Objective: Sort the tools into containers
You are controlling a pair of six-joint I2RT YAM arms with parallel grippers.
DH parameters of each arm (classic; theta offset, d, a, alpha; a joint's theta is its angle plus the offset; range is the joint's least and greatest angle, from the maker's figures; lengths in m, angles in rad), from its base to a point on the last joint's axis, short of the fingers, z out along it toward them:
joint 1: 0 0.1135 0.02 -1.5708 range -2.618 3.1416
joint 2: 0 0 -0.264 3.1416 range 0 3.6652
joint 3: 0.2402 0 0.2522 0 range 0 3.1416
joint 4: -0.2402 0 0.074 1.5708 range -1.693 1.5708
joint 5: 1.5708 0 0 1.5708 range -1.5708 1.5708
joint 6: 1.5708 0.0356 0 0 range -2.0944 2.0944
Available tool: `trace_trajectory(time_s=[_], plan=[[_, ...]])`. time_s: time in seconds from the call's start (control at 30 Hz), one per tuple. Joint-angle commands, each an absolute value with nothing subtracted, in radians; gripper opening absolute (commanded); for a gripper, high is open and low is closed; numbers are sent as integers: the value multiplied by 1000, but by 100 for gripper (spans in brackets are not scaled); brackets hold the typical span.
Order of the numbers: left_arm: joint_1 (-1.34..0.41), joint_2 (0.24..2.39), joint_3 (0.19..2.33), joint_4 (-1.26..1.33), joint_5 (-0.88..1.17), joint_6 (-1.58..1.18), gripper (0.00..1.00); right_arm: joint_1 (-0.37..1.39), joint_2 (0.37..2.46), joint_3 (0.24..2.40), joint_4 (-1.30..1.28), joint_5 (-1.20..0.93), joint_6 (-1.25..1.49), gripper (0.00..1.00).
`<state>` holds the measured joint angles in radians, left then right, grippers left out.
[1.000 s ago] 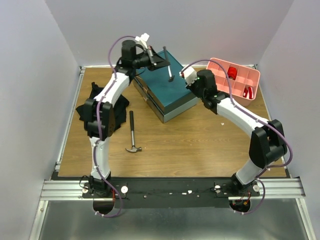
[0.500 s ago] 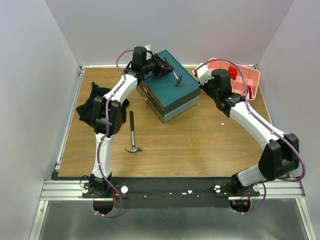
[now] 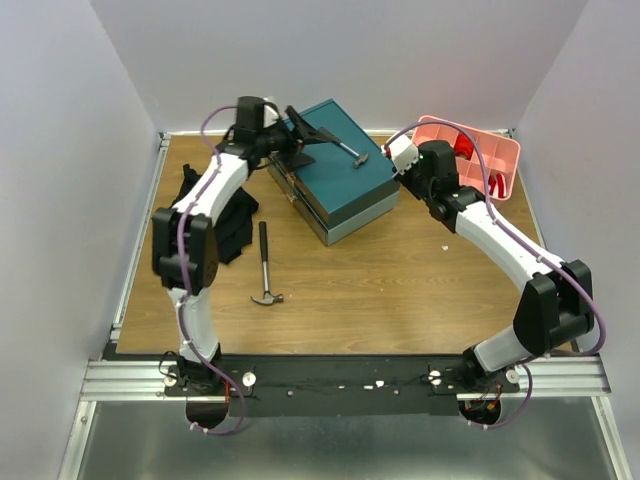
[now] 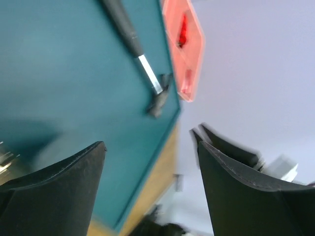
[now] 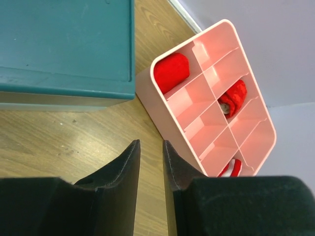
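Note:
The left gripper will next move back off the box (image 3: 335, 185) and down onto the second hammer's handle (image 3: 264, 248), which lies loose on the tabletop below the gripper, closer to the robot's base.
A dark-handled hammer (image 3: 345, 150) lies loose on the flat top of the dark teal drawer box (image 3: 335, 185). My left gripper (image 3: 308, 135) hangs open just to its left, over the box's back left corner. In the left wrist view the hammer (image 4: 139, 51) lies ahead of the wide-apart left gripper (image 4: 150, 147), with nothing between the fingers. A second hammer (image 3: 264, 262) lies on the table in front of the box. My right gripper (image 3: 400, 157) hovers between the box and a pink tray. In its wrist view the right gripper (image 5: 150, 143) has a narrow gap holding nothing.
A pink divided tray (image 3: 500, 150) with red items stands at the back right, its near wall (image 5: 167, 115) close to the right fingers. A black cloth (image 3: 215, 215) lies at the left by my left arm. The teal box (image 5: 64, 44) fills the right wrist view's upper left.
My left gripper has opened and let go of the hammer, which now rests on the box top, and it has drawn back to the left. The right arm shifted right toward the pink tray.

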<state>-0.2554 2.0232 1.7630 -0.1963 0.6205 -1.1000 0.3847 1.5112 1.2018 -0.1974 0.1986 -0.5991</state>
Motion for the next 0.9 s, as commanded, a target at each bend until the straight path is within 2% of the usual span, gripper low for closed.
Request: trace_trajectory(time_s=[0.0, 0.1, 0.2, 0.27, 0.4, 0.87], plan=[[-147, 1774, 1584, -444, 599, -725, 83, 385, 1560, 1190, -183, 152, -565, 33], [-158, 1710, 1534, -704, 367, -412, 76, 387, 1586, 1215, -183, 140, -546, 34], [-172, 1691, 1420, -836, 169, -341, 64, 387, 1624, 1244, -193, 121, -519, 34], [-173, 1657, 1340, -841, 70, -341, 60, 388, 1647, 1272, -199, 109, -505, 34], [-196, 1655, 1224, -853, 8, -294, 56, 388, 1664, 1289, -195, 107, -495, 35], [-273, 1848, 1239, -827, -45, -304, 57, 388, 1528, 1106, -167, 87, -500, 38]])
